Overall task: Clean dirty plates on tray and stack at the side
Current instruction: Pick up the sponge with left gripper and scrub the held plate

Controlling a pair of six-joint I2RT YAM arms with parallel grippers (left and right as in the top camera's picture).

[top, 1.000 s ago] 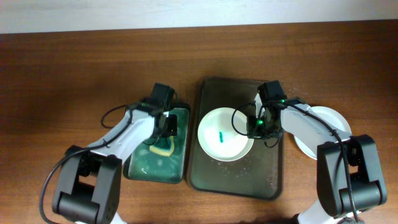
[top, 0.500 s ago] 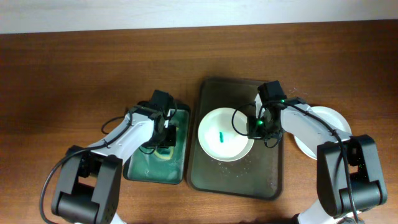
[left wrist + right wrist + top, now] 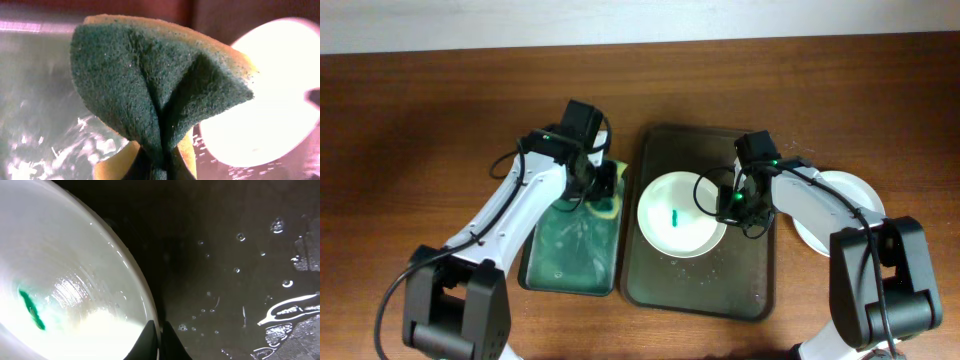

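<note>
My left gripper will move onto the green smear that marks the plate, wipe, then return over the green tub's water (image 3: 60, 125) and release the sponge (image 3: 155, 95).
One white plate (image 3: 680, 215) with a green smear (image 3: 675, 217) lies on the dark tray (image 3: 700, 285). My right gripper (image 3: 728, 205) is shut on that plate's right rim (image 3: 145, 305); the smear shows in the right wrist view (image 3: 31, 309). Another white plate (image 3: 840, 205) lies on the table right of the tray, partly hidden by my right arm. My left gripper (image 3: 605, 195) is shut on the yellow-green sponge (image 3: 155, 95), folded, held above the green tub's right edge, close to the tray. The plate also shows in the left wrist view (image 3: 270, 100).
The green tub (image 3: 565, 255) holds soapy water left of the tray. Water drops lie on the tray floor (image 3: 240, 255). Bare wooden table (image 3: 420, 130) surrounds everything.
My left gripper has lifted the sponge out of the tub and moved it up and right toward the tray. The right gripper and plate have not moved.
</note>
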